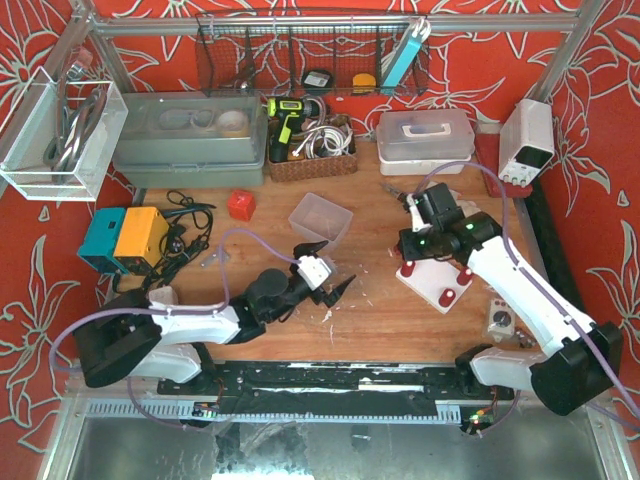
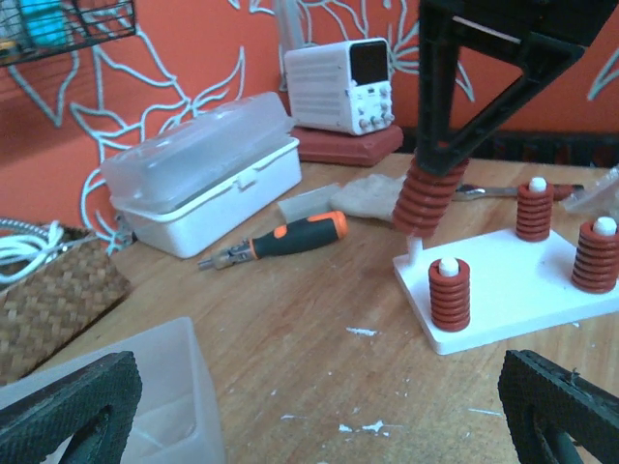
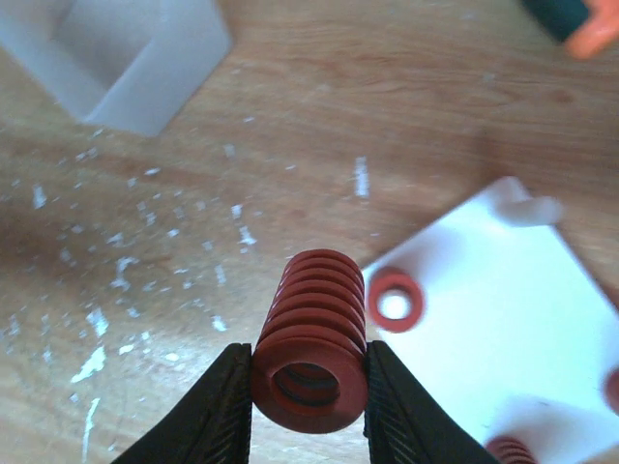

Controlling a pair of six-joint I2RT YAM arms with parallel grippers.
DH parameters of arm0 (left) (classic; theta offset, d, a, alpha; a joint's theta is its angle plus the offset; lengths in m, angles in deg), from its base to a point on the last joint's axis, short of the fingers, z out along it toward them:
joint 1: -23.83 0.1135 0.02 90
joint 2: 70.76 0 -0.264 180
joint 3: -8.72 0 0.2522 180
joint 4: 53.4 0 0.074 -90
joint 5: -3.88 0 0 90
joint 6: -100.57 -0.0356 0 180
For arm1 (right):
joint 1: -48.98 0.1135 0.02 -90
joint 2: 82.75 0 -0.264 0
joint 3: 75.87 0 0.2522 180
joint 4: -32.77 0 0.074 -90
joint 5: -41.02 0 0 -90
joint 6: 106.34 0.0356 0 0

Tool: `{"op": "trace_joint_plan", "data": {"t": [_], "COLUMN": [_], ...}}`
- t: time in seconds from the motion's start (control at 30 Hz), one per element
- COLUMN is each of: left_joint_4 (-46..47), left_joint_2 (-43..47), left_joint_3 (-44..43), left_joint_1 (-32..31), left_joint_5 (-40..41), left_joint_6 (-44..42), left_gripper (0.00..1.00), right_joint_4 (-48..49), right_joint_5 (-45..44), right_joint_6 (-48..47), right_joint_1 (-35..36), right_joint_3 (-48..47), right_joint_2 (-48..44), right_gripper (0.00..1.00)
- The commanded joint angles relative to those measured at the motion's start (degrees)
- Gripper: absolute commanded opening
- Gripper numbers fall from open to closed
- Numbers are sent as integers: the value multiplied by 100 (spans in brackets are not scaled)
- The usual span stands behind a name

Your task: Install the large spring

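Other pegs hold springs, and the bare corner peg [image 3: 531, 211] is to the right of my right gripper in its wrist view. I should move my right gripper over to it next, then lower the spring and release it.
My right gripper [image 3: 309, 387] is shut on the large red spring [image 3: 311, 333], gripping its sides. In the left wrist view this spring [image 2: 426, 198] hangs tilted just above the corner of the white base plate [image 2: 522, 290], over a bare white peg [image 2: 416, 249]. Three shorter red springs sit on other pegs of the plate, the nearest one [image 2: 449, 293] at its front corner. My left gripper [image 2: 314, 416] is open and empty, low over the wood left of the plate, its fingers [image 2: 68, 411] spread wide. From above, the plate [image 1: 432, 285] lies under the right gripper [image 1: 412, 255].
A translucent plastic bin [image 1: 320, 217] stands beside the left gripper [image 1: 330, 268]. An orange-and-black screwdriver [image 2: 280, 239], a white lidded box [image 2: 203, 174] and a white power supply [image 2: 338, 87] lie behind the plate. A red cube [image 1: 240, 204] sits further left.
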Motion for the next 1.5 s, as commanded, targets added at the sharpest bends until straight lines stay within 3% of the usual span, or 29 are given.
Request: {"op": "trace_joint_plan", "data": {"t": [0.0,0.43,1.47], "left_joint_4": [28,354,225], "left_joint_2": [443,845,1057], "left_joint_3": [348,897,937], "left_joint_1": [-43,-100,-153], "left_joint_5": [303,74,279], "left_joint_6": [664,488,373], "left_gripper": [100,100,100], "right_joint_4": [-546,-683,-140], "right_joint_5": [-543,-181,36], "right_joint_6": [-243,-470,-555], "right_joint_1": [-465,-1621,-1883], "right_joint_3": [-344,-973,-783], "right_joint_2": [-140,977,1992], "right_gripper": [0,0,0]}}
